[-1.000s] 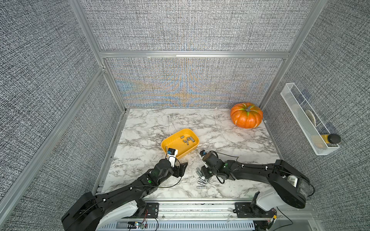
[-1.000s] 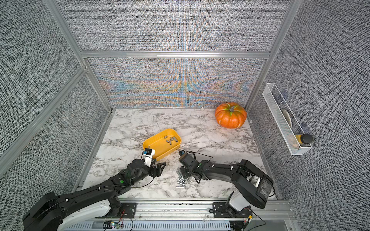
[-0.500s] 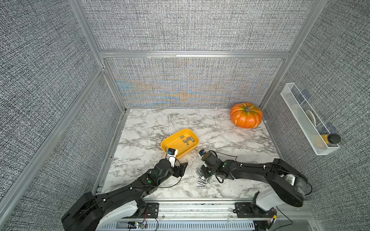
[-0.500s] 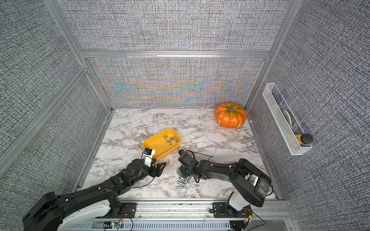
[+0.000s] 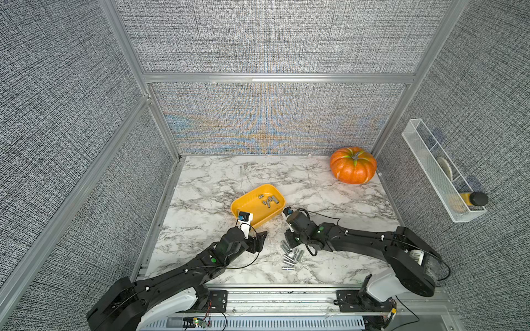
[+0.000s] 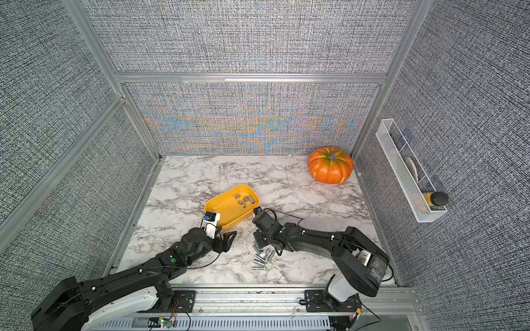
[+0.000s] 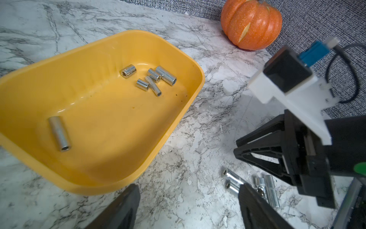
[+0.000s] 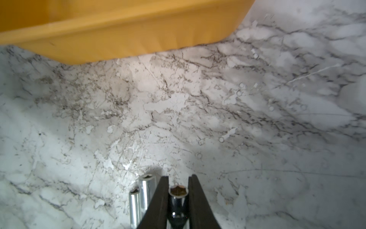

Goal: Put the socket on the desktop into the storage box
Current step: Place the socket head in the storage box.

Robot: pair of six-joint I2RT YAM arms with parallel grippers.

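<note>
The right gripper will rise next and carry the socket outward over the storage box's bare middle [image 5: 259, 209] to release it, because the box is outward of the gripper.
Several chrome sockets [image 5: 290, 256] lie in a loose pile on the marble desktop [image 5: 218, 183], near its front edge. My right gripper [image 8: 178, 179] is just above the far end of that pile, shut on one socket [image 8: 178, 195] that it holds between its fingers; two more sockets [image 8: 141, 196] lie below it. The yellow storage box [image 5: 249, 208] sits just beyond, with several sockets [image 7: 152, 79] inside. My left gripper [image 7: 188, 190] stands open and empty over bare desktop, between the box and the pile.
An orange pumpkin [image 5: 353, 165] sits in the far right corner of the desktop. A white wire basket [image 5: 441, 177] hangs on the right wall. Both arms reach in from the front rail, close to each other.
The right gripper's jaws have closed on a socket at the pile. The left arm has not moved.
</note>
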